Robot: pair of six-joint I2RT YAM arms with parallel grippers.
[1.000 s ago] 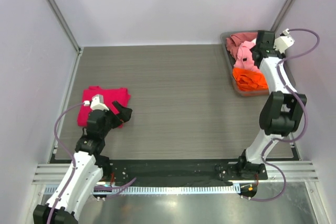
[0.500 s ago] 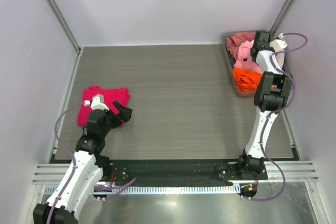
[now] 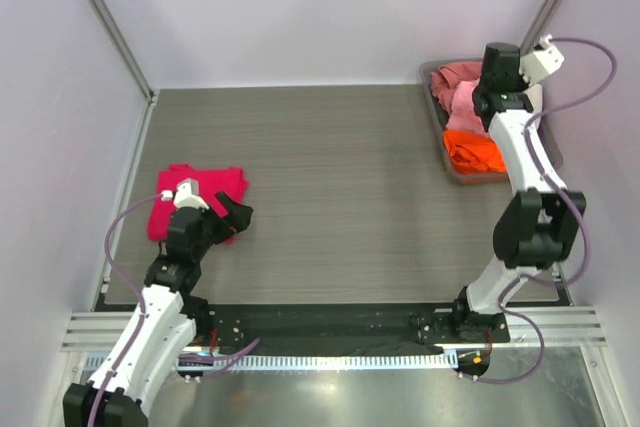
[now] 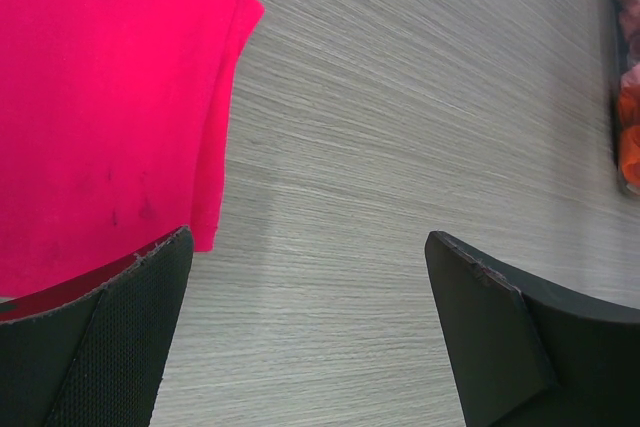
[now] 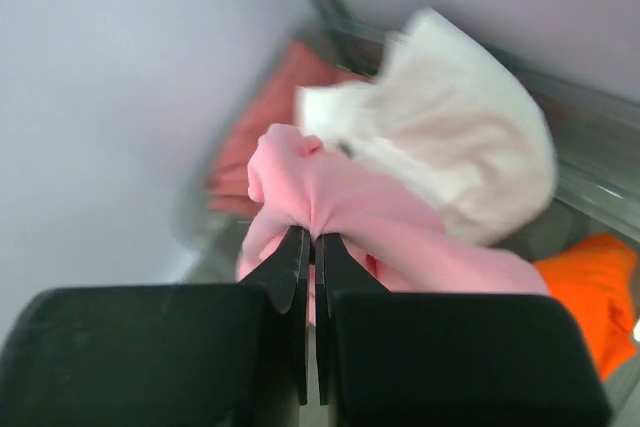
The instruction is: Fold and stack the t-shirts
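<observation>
I should lift my right gripper from the bin, bring the light pink t-shirt (image 5: 380, 217) over the bare table beside the magenta-red t-shirt and let go of it there, as that part of the table is free.
A folded magenta-red t-shirt (image 3: 195, 197) lies flat at the table's left; its edge (image 4: 110, 97) fills the left of the left wrist view. My left gripper (image 3: 238, 219) hovers just right of it, open, with only bare table between its fingers (image 4: 310, 247). At the back right, my right gripper (image 3: 487, 105) is over the bin, shut (image 5: 312, 237) on a bunched fold of the light pink t-shirt (image 5: 380, 217). A white t-shirt (image 5: 450, 137), a dusty rose one (image 3: 455, 75) and an orange one (image 3: 475, 152) lie heaped around it.
The loose shirts sit in a grey bin (image 3: 455, 173) against the right wall in the back corner. Pale walls enclose the wood-grain table (image 3: 330, 167) on three sides. A metal rail (image 3: 330, 332) with the arm bases runs along the near edge.
My right gripper has shut on the light pink t-shirt and the right arm has shifted over the bin. The left arm has not moved.
</observation>
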